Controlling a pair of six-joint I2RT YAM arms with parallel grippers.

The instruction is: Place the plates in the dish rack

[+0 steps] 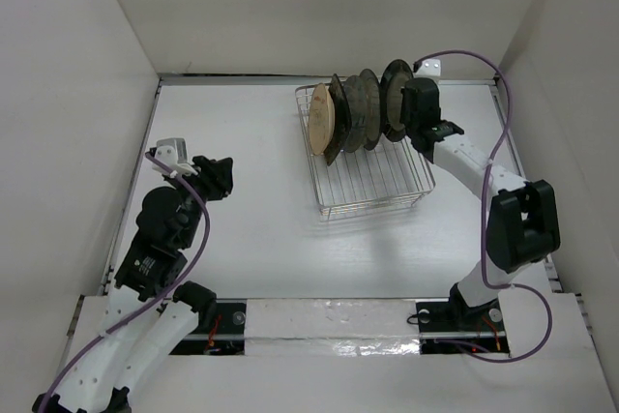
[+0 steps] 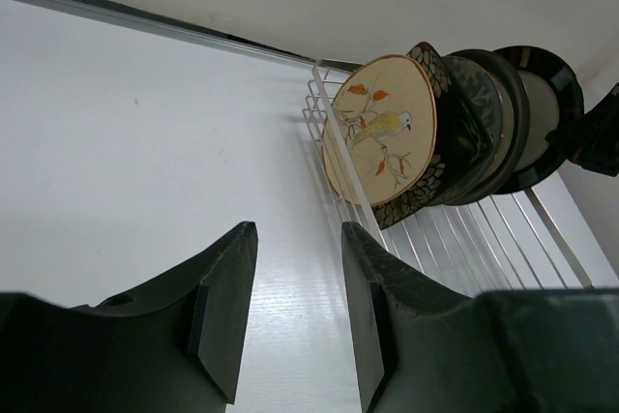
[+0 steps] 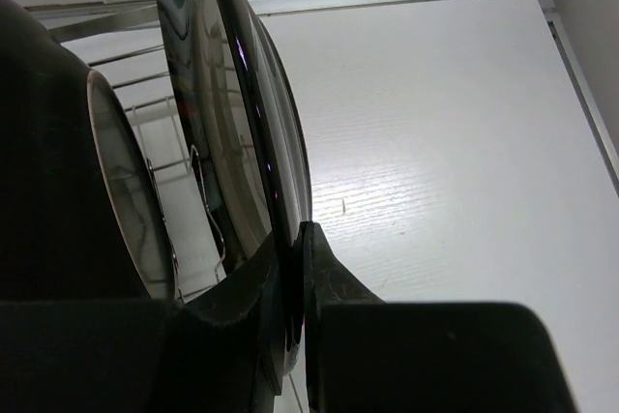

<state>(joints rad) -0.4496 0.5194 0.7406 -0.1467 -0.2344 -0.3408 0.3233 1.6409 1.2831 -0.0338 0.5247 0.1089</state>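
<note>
The robot's right gripper will next lower the glossy plate slightly toward the dark round plate, then open.
The silver wire dish rack stands at the back right, with several plates upright in its far end. From left to right they are a tan round plate with a bird picture, a black patterned plate, two dark round plates and a glossy dark round plate. My right gripper is shut on the rim of that last plate, and its fingers pinch the edge. My left gripper hangs open and empty over bare table, left of the rack.
White walls enclose the table on three sides. The near half of the rack holds no plates. A purple cable loops above the right arm. A white, partly shiny strip runs along the near edge between the arm bases.
</note>
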